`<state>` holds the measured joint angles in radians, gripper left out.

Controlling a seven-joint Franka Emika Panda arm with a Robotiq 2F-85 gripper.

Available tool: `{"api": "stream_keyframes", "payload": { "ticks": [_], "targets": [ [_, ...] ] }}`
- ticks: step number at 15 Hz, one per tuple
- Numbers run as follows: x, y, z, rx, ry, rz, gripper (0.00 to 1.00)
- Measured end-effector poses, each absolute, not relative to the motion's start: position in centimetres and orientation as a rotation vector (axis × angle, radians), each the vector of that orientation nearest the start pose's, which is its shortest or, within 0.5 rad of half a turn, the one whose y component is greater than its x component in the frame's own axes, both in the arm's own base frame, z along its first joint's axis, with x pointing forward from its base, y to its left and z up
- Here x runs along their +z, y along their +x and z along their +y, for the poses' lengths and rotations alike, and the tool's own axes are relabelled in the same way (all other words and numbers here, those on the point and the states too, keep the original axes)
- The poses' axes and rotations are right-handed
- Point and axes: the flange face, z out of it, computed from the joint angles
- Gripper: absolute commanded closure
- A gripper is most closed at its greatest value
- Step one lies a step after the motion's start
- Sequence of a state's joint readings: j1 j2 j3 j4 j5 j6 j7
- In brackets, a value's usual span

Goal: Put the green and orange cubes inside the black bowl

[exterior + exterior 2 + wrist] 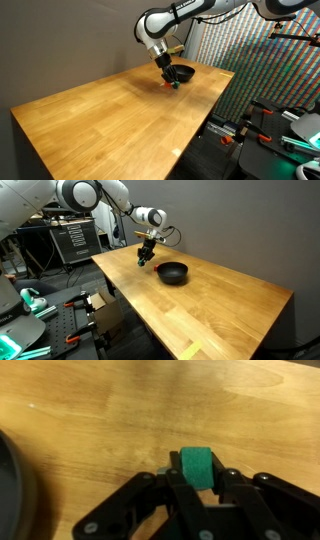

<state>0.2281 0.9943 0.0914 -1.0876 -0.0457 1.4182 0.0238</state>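
Note:
The gripper next lifts the cube past the rim of the black bowl (172, 273) (8, 488) to its left in the wrist view, crosses over the bowl's hollow and lets go.
The green cube (196, 465) sits between my gripper's (196, 478) two black fingers in the wrist view, and the fingers are closed on its sides, just above the wooden table. In an exterior view the gripper (170, 80) is at the table's far end, right beside the black bowl (181, 72), with a small green spot (175, 87) and an orange spot (167, 85) at its tips. In an exterior view the gripper (145, 256) hangs to the left of the bowl (172, 273). The bowl's dark rim (12, 480) shows at the wrist view's left edge. The orange cube is not in the wrist view.
The wooden table (110, 115) stretches wide toward the near side. A patterned screen (270, 70) and equipment with clamps (265, 125) stand past the table's edge. A dark wall (240, 230) is behind the table.

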Motion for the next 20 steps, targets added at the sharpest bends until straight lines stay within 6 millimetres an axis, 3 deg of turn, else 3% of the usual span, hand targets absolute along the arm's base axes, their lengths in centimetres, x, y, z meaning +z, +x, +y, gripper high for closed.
{"api": "stream_keyframes", "payload": {
  "ticks": [3,7,9,12,13,15,18,20],
  "targets": [
    [22.8,67.0,16.4,1.048,-3.111,-0.312,0.93],
    [28.1,68.2,10.7,1.05,-3.262,-0.124,0.93],
    [29.1,68.7,8.5,1.058,-3.31,-0.062,0.93],
    [28.9,69.1,6.4,1.087,-3.367,-0.013,0.93],
    [28.5,69.2,6.1,1.103,-3.378,-0.007,0.46],
    [27.3,69.5,5.8,1.128,-3.386,-0.006,0.39],
    [25.7,69.9,5.6,1.162,-3.371,-0.041,0.16],
    [25.8,70.6,5.5,1.139,-3.35,-0.131,0.01]
  ]
}}
